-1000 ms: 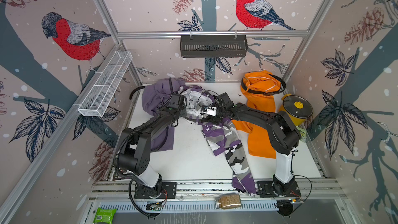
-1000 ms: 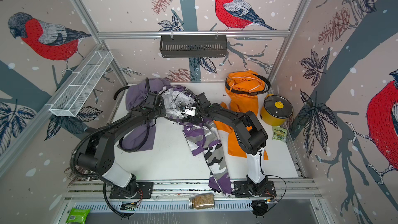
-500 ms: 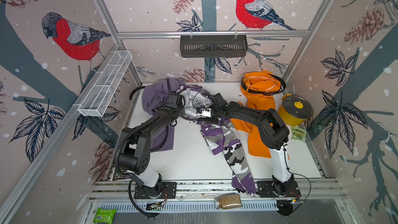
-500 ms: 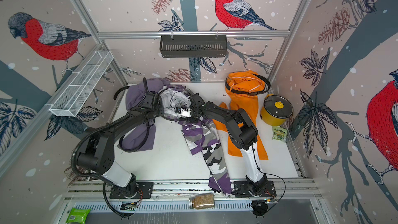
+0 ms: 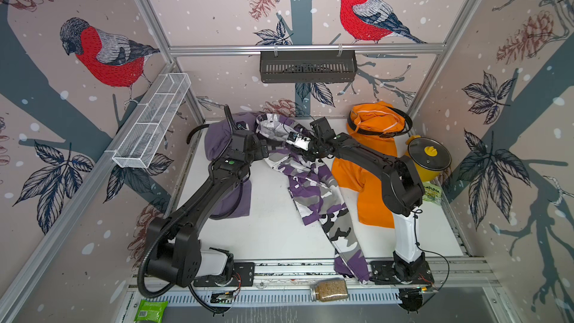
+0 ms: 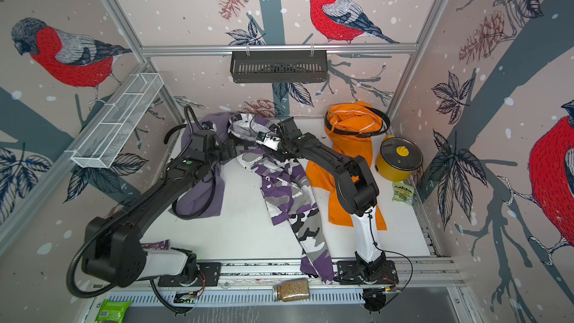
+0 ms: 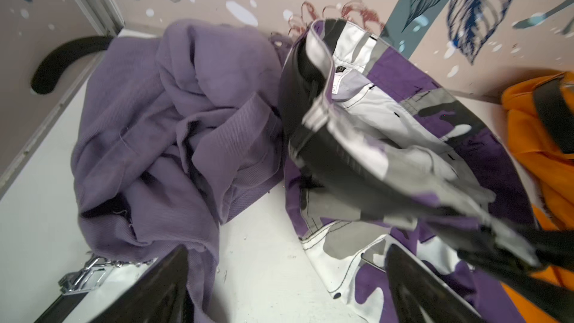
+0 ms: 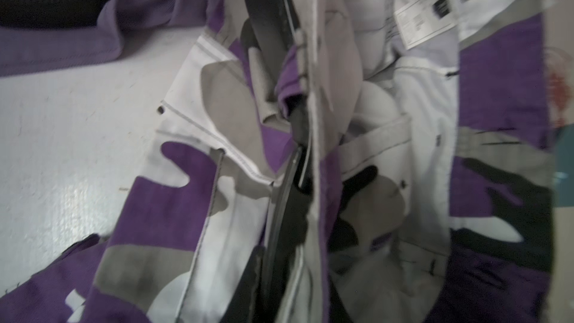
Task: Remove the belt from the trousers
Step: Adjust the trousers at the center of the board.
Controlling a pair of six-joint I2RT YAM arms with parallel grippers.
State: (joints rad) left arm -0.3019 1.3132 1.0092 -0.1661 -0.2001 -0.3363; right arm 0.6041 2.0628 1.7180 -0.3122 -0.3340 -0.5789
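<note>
The left gripper is open and holds nothing yet, so it needs to move back and down to close on the camouflage trousers' legs, which lie below it toward the robot's base.
The camouflage trousers (image 5: 310, 181) lie mid-table, with a black belt (image 7: 298, 88) threaded through their raised waistband. My right gripper (image 5: 309, 150) is shut on that waistband and belt edge (image 8: 292, 200) and holds it off the table. My left gripper (image 7: 285, 293) stands open over bare table between the lilac trousers (image 7: 174, 125) and the camouflage pair, with nothing between its fingers (image 7: 167, 287). The lilac pair's belt shows its chrome buckle (image 7: 84, 278) and a black end (image 5: 194, 133). The orange trousers (image 5: 369, 200) lie at the right with a black belt (image 5: 403, 125) looped round their waist.
A yellow lidded pot (image 5: 428, 156) and a snack bag (image 5: 431, 194) sit by the right wall. A jar (image 5: 329, 290) and a green packet (image 5: 150, 310) lie on the front rail. A white wire basket (image 5: 152, 119) and a black shelf (image 5: 307, 66) hang on the walls.
My left gripper has opened and let go of the cloth. My right gripper has reached left and closed on the camouflage waistband.
</note>
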